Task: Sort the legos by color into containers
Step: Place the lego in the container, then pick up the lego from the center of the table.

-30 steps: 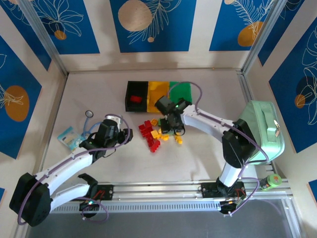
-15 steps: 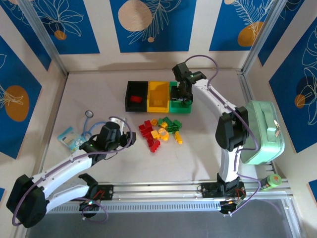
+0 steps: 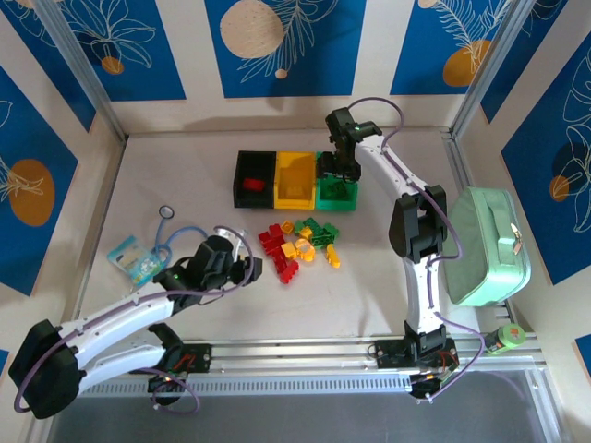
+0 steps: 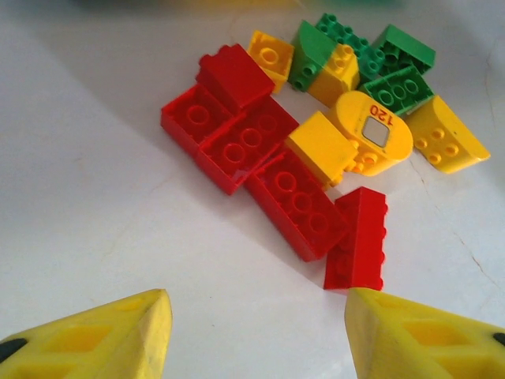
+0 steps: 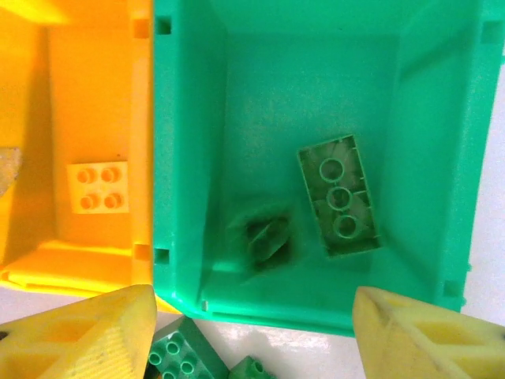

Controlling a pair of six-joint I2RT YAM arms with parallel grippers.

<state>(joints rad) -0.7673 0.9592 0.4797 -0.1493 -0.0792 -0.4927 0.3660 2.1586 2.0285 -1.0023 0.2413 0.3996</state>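
The left gripper shifts and lowers onto the nearest red brick's near end [image 3: 285,278] [image 4: 355,262] next, which lies below it toward the mint-green case, because that end is free.
The legos [image 3: 300,245] lie in a loose red, yellow and green pile mid-table. Behind them stand the joined containers: black [image 3: 253,172] with a red brick, yellow [image 3: 295,178], green [image 3: 338,192]. My right gripper [image 3: 340,172] hangs open over the green bin [image 5: 316,103]. Inside lie an upside-down green brick [image 5: 339,197] and a blurred green piece [image 5: 268,237]. A yellow brick [image 5: 97,188] lies in the yellow bin [image 5: 47,118]. My left gripper [image 4: 256,324] is open and empty, low at the pile's left, its right fingertip beside a red brick [image 4: 357,237].
A large mint-green case [image 3: 485,245] lies at the right. A blue-white packet [image 3: 132,258] and a blue-tubed stethoscope [image 3: 165,211] sit left of the left arm. Loose green bricks [image 5: 177,359] lie just in front of the green bin. Walls close in on three sides.
My right gripper went from the pile to above the green bin and opened; a green piece now lies inside. The left gripper has slid right, closer to the red bricks.
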